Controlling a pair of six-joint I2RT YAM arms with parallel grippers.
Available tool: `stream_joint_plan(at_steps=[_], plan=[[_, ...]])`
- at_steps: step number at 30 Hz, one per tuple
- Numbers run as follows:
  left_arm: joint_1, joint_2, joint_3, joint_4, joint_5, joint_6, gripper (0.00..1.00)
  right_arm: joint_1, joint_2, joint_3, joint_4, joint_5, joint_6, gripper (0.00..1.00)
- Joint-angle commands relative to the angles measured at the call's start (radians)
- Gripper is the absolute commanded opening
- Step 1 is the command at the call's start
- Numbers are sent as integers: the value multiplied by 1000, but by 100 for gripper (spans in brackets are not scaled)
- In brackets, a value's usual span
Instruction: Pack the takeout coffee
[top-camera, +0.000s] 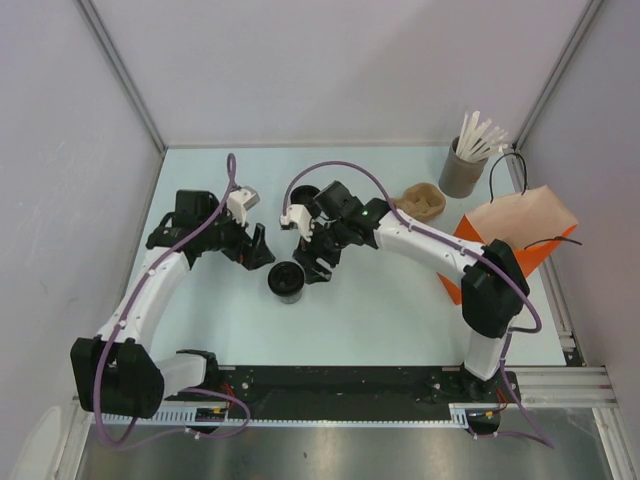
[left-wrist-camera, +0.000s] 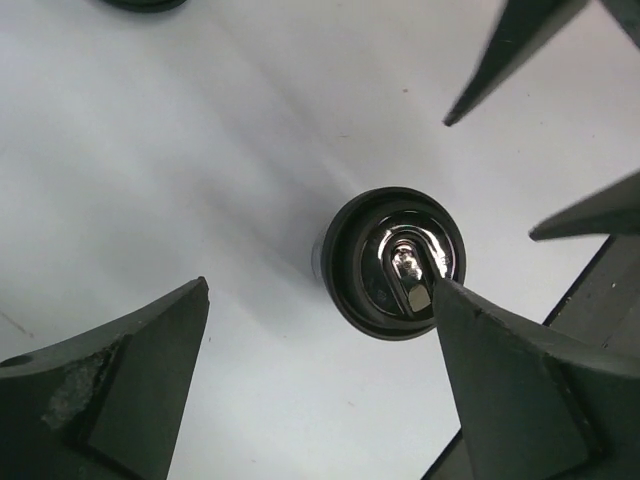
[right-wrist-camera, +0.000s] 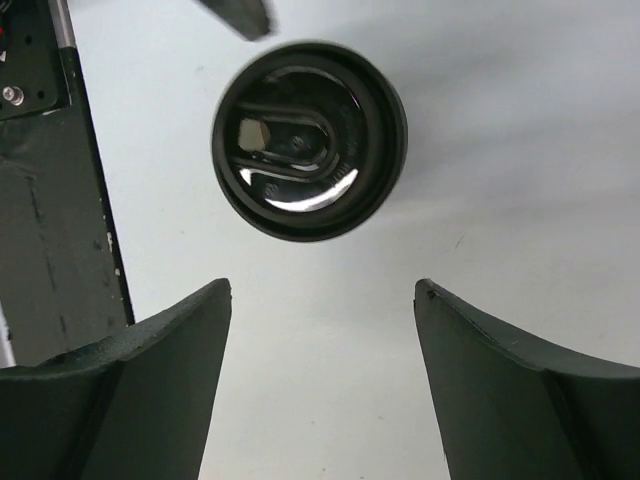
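Next I will move my right gripper across over the round black lid (top-camera: 286, 277) (right-wrist-camera: 305, 140) and close there, as the coffee cup stands to its left in the top view.
The takeout coffee (top-camera: 287, 280), a small grey cup with its round black lid on, stands upright on the pale table between both grippers. My left gripper (top-camera: 256, 247) sits just left of it, jaws wide open and empty. In the left wrist view the lidded cup (left-wrist-camera: 395, 262) lies ahead of the open left gripper (left-wrist-camera: 320, 285), and one fingertip (left-wrist-camera: 470, 330) overlaps the lid's rim. My right gripper (top-camera: 320, 262) is just right of the cup, open with nothing in it. In the right wrist view the cup (right-wrist-camera: 308, 140) lies beyond the open right gripper (right-wrist-camera: 322, 290).
The orange bag (top-camera: 510, 240) stands open at the right edge. A grey tub of white sticks (top-camera: 462, 170) and a brown moulded cup holder (top-camera: 424, 202) are at the back right. A lidless black cup (top-camera: 303, 196) sits behind the right arm. A black rail (right-wrist-camera: 50, 200) borders the table.
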Motion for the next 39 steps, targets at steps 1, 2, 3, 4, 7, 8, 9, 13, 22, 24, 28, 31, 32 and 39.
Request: stream_joint_plan(at_steps=[1,2,3,4,7,8,9,13,22,24,28,31,32,39], plan=[[50,-14,23,8,14,-3,100,56,-90,34,72,157,-68,78],[59,-17,26,6,9,0,100,62,-84,45,64,180,-69,78],[62,-20,31,5,-5,1,100,68,-81,55,47,182,-71,78],[67,-22,43,1,-15,3,100,71,-78,61,45,185,-71,77],[108,-22,80,-5,-54,-6,100,100,-61,81,38,206,-68,72],[115,-20,89,-3,-55,-17,100,111,-56,98,32,226,-72,71],[145,-19,100,4,-60,-34,100,134,-42,106,27,232,-74,70],[216,-16,152,8,-83,-78,100,180,10,161,19,272,-65,66],[265,-51,180,32,-164,-124,100,228,83,218,16,321,-45,60],[271,-56,177,41,-163,-135,100,237,85,216,9,318,-43,59],[276,-50,169,46,-163,-144,100,252,80,200,9,327,-46,58],[285,-59,155,54,-161,-149,100,260,87,193,12,332,-48,57],[285,-63,152,61,-161,-150,100,261,93,193,13,332,-48,57],[288,-86,131,72,-154,-150,100,271,123,201,13,329,-45,55]])
